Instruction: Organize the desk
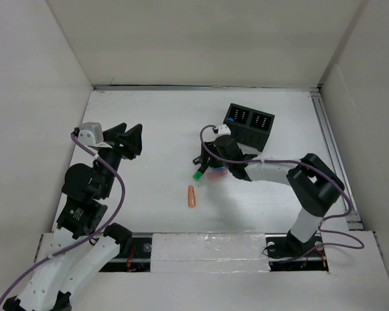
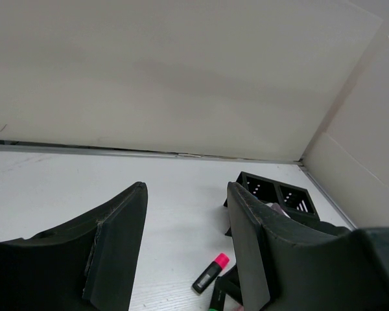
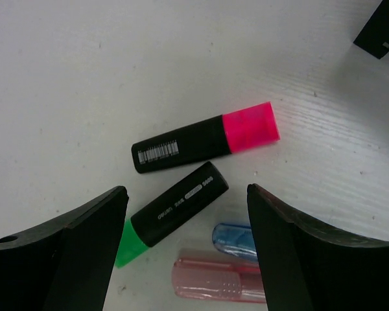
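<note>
The highlighter lies crosswise ahead, so next I need to turn my right gripper down and to the left in the top view, onto the highlighter's black body by the pink cap (image 3: pixel 201 137).
The desk (image 1: pixel 155 129) is a white tabletop. My right gripper (image 3: pixel 187 194) is open and empty, hovering over a cluster of items on the desk: a black highlighter with a pink cap (image 3: pixel 201 137), a black highlighter with a green cap (image 3: pixel 172 210), a clear blue pen-like piece (image 3: pixel 233 238) and a clear pink one (image 3: pixel 214 285). In the top view the right gripper (image 1: pixel 206 166) is mid-desk, with the green cap (image 1: pixel 198 175) showing beside it. My left gripper (image 1: pixel 126 139) is open and empty at the desk's left, well apart from the cluster.
A black compartmented organizer (image 1: pixel 249 123) stands at the back right, just behind the right gripper; it also shows in the left wrist view (image 2: pixel 275 194). A small orange item (image 1: pixel 192 195) lies alone in front of the cluster. White walls enclose the desk.
</note>
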Controlling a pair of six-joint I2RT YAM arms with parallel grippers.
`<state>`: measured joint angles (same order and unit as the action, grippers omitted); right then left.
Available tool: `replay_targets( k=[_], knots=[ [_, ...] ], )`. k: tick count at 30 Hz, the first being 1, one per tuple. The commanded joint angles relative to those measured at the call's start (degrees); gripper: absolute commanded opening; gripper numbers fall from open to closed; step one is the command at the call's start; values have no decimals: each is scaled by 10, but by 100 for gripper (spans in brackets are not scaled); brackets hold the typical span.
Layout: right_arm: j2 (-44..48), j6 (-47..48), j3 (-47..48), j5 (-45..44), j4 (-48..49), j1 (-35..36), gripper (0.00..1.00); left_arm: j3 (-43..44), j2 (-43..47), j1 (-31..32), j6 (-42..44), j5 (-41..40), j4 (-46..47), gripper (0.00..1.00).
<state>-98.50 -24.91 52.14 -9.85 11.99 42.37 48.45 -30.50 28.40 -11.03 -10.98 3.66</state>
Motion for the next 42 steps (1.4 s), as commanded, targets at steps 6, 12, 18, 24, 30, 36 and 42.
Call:
replay_targets(
  k=[6,12,18,24,30,36,42],
  knots=[
    [-81,-15,98,34,12,-17,81,2,5,1,-5,13,31,48],
    [-133,-15,163,31,-42,-11,77,1,9,1,-4,10,31,49],
    [-105,-4,122,2,-9,1,76,2,6,1,-7,16,32,48],
    [-151,7,178,18,-62,1,75,2,5,1,-6,18,31,49],
    [-191,17,240,-55,-118,25,62,2,10,1,-6,17,32,49],
    [-209,27,267,-104,-173,37,56,3,12,1,-9,25,32,49],
    [-238,42,314,-200,-227,79,37,2,17,1,-8,22,34,49]
  ],
)
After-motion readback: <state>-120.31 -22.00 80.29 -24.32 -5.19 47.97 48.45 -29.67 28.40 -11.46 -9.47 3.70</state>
